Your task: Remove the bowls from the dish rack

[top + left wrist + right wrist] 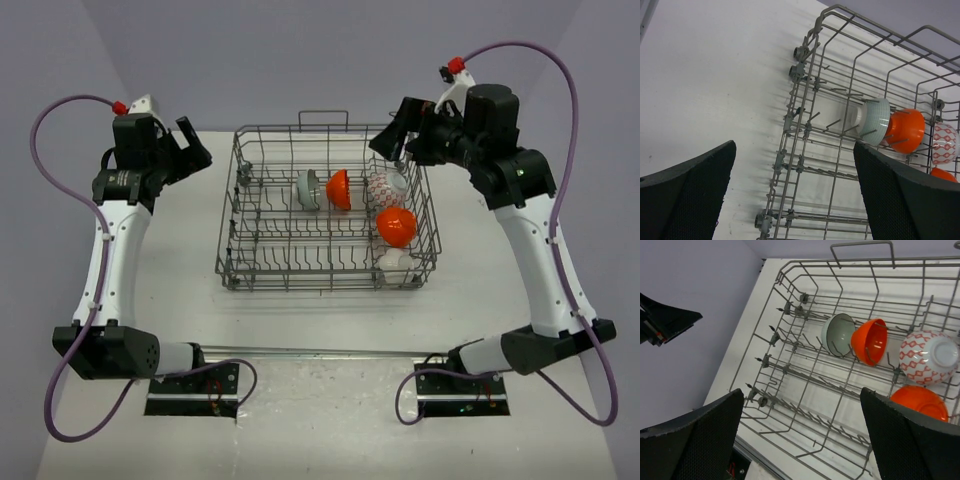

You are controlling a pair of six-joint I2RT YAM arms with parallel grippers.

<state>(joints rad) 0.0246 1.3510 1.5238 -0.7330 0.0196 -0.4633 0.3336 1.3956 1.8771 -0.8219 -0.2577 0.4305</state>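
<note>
This bowl stands on its edge, so my right gripper next travels left in the top view and down onto the blue-teal bowl's upper rim (316, 188) (825, 335).
The grey wire dish rack (229, 262) stands mid-table. On their edges in its back row are a blue-teal bowl (307, 188), an orange bowl (338, 189) and a white bowl with red pattern (387, 184). A second orange bowl (396, 226) and a plain white bowl (396, 262) sit at its right front. My left gripper (190, 145) is open and empty, raised just outside the rack's far left corner. My right gripper (395, 130) is open and empty above the rack's far right corner. The right wrist view shows the teal bowl (837, 335), orange bowl (870, 341), patterned bowl (927, 357) and second orange bowl (920, 401).
The rack's loop handle (322, 115) sticks up at its far side. Upright tines fill the rack's left half (790, 120). A metal rail (320, 351) runs along the table's near edge between the arm bases. The left arm's gripper (665, 320) shows in the right wrist view.
</note>
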